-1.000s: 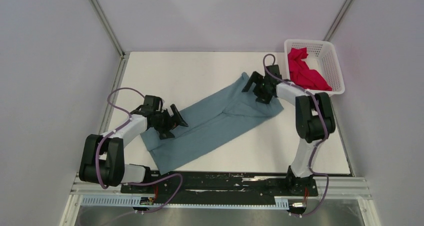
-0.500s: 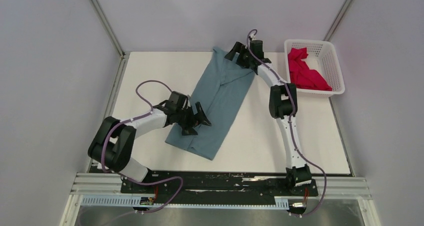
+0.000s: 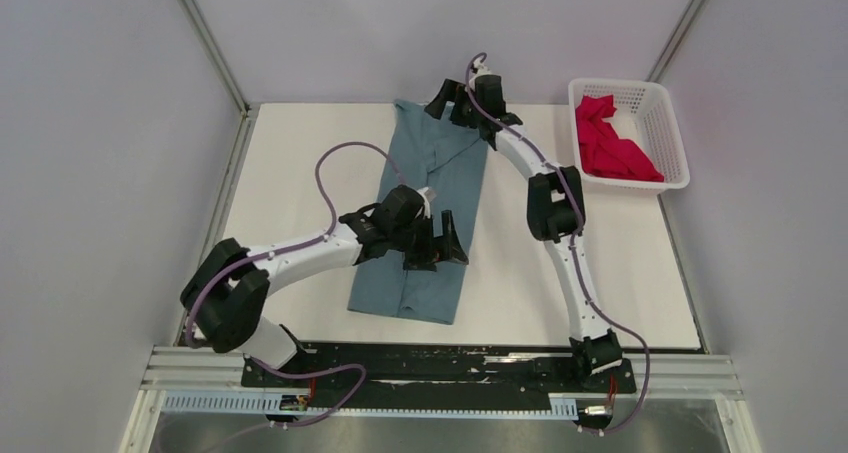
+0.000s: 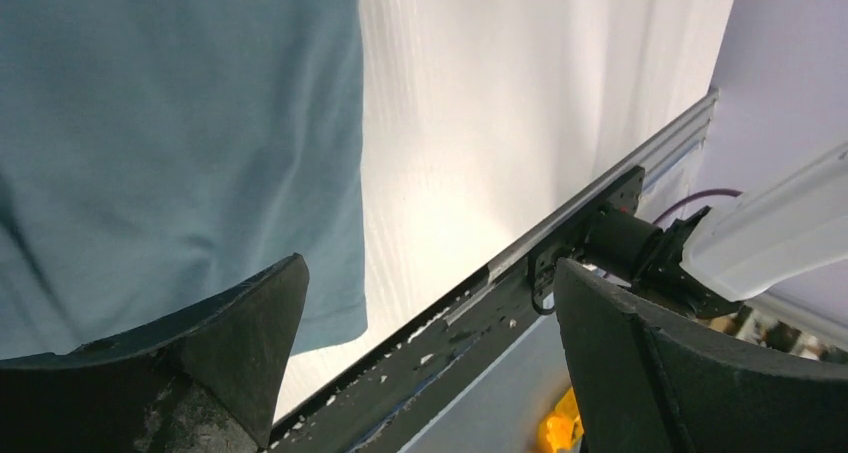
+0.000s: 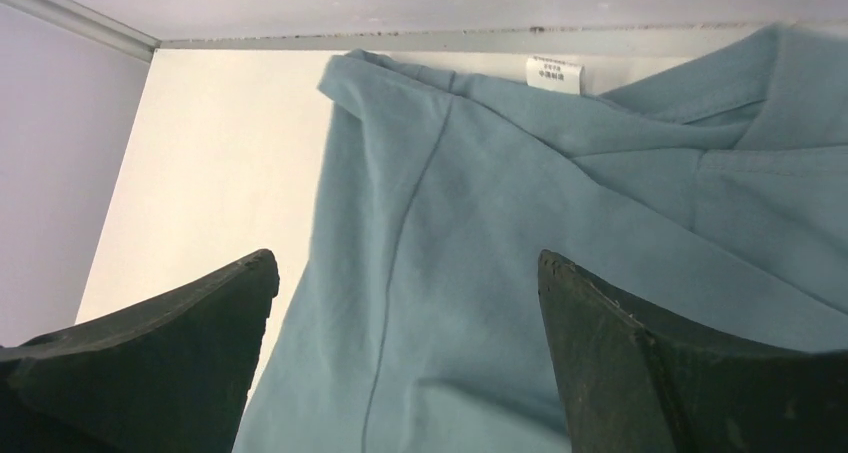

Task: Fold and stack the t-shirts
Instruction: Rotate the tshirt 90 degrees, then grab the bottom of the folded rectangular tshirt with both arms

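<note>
The robot's left gripper needs to move back and to the left in the top view, then go down to the corner of the folded t-shirt's near hem.
A blue-grey t-shirt point(image 3: 455, 178) lies as a long folded strip running from the table's far edge toward the near edge. Its white neck label point(image 5: 553, 73) shows at the far end. My right gripper point(image 3: 446, 101) hovers open over that far end, and the cloth point(image 5: 480, 223) lies flat below its spread fingers point(image 5: 405, 255). My left gripper point(image 3: 441, 241) stands open over the strip's near right edge. In the left wrist view, one finger is above the cloth point(image 4: 180, 123) and the gap point(image 4: 430, 263) holds nothing. The crimson-pink t-shirt point(image 3: 605, 145) lies crumpled in the basket.
A white lattice basket point(image 3: 672, 123) stands at the table's far right corner. The black and aluminium rail point(image 4: 560, 243) with the arm bases runs along the near edge. Grey walls close the table on the left, far and right sides.
The blue-grey shirt has swung from lying diagonally to lying front to back. My right arm has stretched to the far edge, and my left gripper has moved right along the near end.
</note>
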Motion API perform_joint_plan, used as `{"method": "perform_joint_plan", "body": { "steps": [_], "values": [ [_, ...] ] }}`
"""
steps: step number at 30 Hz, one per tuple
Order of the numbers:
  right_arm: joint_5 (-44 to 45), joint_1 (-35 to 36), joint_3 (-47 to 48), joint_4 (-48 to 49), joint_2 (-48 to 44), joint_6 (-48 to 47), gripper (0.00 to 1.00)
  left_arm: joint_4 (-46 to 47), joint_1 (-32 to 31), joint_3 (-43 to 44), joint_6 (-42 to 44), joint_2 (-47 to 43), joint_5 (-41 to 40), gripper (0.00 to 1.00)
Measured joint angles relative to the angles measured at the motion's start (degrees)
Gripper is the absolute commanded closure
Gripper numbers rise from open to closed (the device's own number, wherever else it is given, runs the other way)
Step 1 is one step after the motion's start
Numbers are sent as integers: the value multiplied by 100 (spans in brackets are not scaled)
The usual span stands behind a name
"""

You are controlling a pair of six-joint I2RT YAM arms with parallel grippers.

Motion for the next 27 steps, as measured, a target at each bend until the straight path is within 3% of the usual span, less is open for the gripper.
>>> {"method": "perform_joint_plan", "body": {
  "steps": [5, 10, 15, 19, 23, 27],
  "values": [
    [315, 0, -1161, -514, -1674, -684, 0, -892, 48, 50, 116, -953, -986, 0],
    [872, 83, -3871, -715, -4588, -929, 0, -2221, 452, -118, 72, -1779, -2127, 0],
    [1198, 717, -6509, -986, -6896, -837, 2, -2920, 1578, -1272, 98, -2776, -2400, 0],
    [1346, 1805, -8013, -1567, -7523, -599, 7, -3038, 1873, -2002, 175, -3261, -2157, 1],
    [1261, 2828, -9058, -2199, -7702, -299, 14, -2898, 1908, -2273, 282, -3119, -1832, 16],
    [1266, 3508, -9287, -2402, -7700, -138, 19, -2594, 1912, -2391, 369, -2723, -1484, 29]
  ]
}}
